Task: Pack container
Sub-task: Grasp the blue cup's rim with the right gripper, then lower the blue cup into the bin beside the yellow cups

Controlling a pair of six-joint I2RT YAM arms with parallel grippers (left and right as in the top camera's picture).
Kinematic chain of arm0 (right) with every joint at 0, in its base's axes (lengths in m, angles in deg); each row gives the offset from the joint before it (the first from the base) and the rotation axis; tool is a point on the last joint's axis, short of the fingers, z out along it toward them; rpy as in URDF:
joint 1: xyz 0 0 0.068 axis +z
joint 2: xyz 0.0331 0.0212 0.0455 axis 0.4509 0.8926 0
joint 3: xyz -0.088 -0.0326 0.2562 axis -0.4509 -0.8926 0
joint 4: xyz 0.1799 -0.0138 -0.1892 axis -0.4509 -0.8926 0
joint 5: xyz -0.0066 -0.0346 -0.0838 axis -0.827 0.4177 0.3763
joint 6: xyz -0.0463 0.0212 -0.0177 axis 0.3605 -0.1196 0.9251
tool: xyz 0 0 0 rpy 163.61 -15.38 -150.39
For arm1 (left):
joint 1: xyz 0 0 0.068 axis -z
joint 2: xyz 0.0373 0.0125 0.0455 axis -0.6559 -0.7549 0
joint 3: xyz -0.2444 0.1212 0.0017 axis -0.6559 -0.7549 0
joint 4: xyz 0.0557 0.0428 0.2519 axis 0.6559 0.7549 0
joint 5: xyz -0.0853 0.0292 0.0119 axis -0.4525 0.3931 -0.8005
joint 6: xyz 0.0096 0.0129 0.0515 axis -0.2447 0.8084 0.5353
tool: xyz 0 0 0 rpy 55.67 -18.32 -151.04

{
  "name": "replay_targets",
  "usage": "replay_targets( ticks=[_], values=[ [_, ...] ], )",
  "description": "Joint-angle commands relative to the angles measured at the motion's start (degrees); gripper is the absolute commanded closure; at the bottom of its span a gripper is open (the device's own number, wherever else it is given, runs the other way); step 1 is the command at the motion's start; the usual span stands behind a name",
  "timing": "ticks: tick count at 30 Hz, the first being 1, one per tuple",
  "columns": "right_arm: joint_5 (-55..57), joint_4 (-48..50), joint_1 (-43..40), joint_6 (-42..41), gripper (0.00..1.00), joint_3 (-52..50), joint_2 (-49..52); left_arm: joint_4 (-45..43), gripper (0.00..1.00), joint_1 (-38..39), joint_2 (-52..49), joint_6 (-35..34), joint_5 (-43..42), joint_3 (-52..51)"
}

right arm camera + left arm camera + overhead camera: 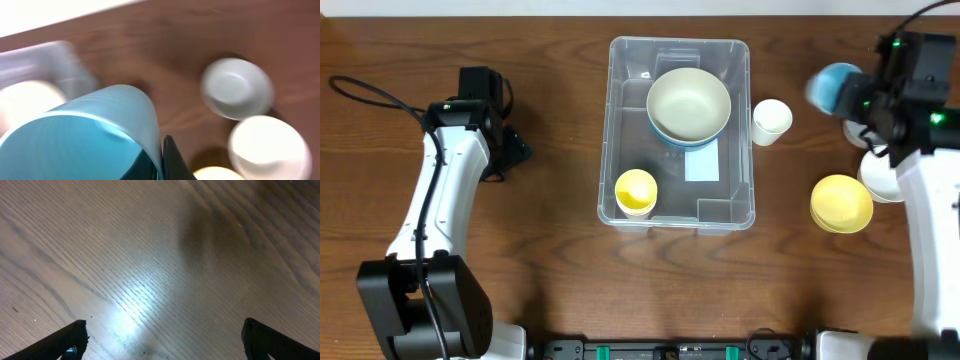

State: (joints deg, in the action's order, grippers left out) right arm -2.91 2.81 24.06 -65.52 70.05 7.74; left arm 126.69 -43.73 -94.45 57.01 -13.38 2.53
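Observation:
My right gripper should swing back over the bin and lower the blue cup beside the bowls, just beyond the yellow cup (636, 190), where the bottom of the bin is empty.
The container (620, 120) is a large clear bin in the middle of the table. Inside it a cream bowl (689, 101) sits nested in a blue bowl, and a yellow cup (636, 190) stands at its near left corner. My right gripper (852, 97) hangs to the right of the bin, shut on the rim of a light blue cup (832, 86). In the right wrist view the blue cup (85, 135) fills the lower left, its wall pinched in the gripper (161, 152). My left gripper (513, 150) is open over bare wood (165, 330), far left of the bin.
A white cup (772, 120) stands just right of the bin. A yellow bowl (841, 203) and a white bowl (876, 183) lie near the right arm. Two white round vessels (237, 87) (270, 147) appear blurred in the right wrist view.

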Motion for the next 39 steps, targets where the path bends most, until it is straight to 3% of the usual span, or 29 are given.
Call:
replay_targets(
  ticks=[1, 9, 15, 37, 39],
  values=[
    [-5.6, -1.1, 7.3, 1.7, 0.99, 0.7, -1.6, 0.2, 0.02, -0.1, 0.2, 0.2, 0.9, -0.1],
    [-1.4, 1.0, 27.4, 1.3, 0.99, 0.7, 1.5, 0.2, 0.02, -0.1, 0.2, 0.2, 0.9, -0.1],
    [6.4, 4.1, 36.5, 1.3, 0.99, 0.7, 7.3, 0.2, 0.02, -0.1, 0.2, 0.2, 0.9, -0.1],
    [1.6, 8.2, 40.0, 1.3, 0.99, 0.7, 23.0, 0.2, 0.02, -0.1, 0.2, 0.2, 0.9, -0.1],
    [1.6, 8.2, 40.1, 1.3, 0.93, 0.7, 23.2, 0.2, 0.02, -0.1, 0.2, 0.2, 0.9, -0.1]
  ],
)
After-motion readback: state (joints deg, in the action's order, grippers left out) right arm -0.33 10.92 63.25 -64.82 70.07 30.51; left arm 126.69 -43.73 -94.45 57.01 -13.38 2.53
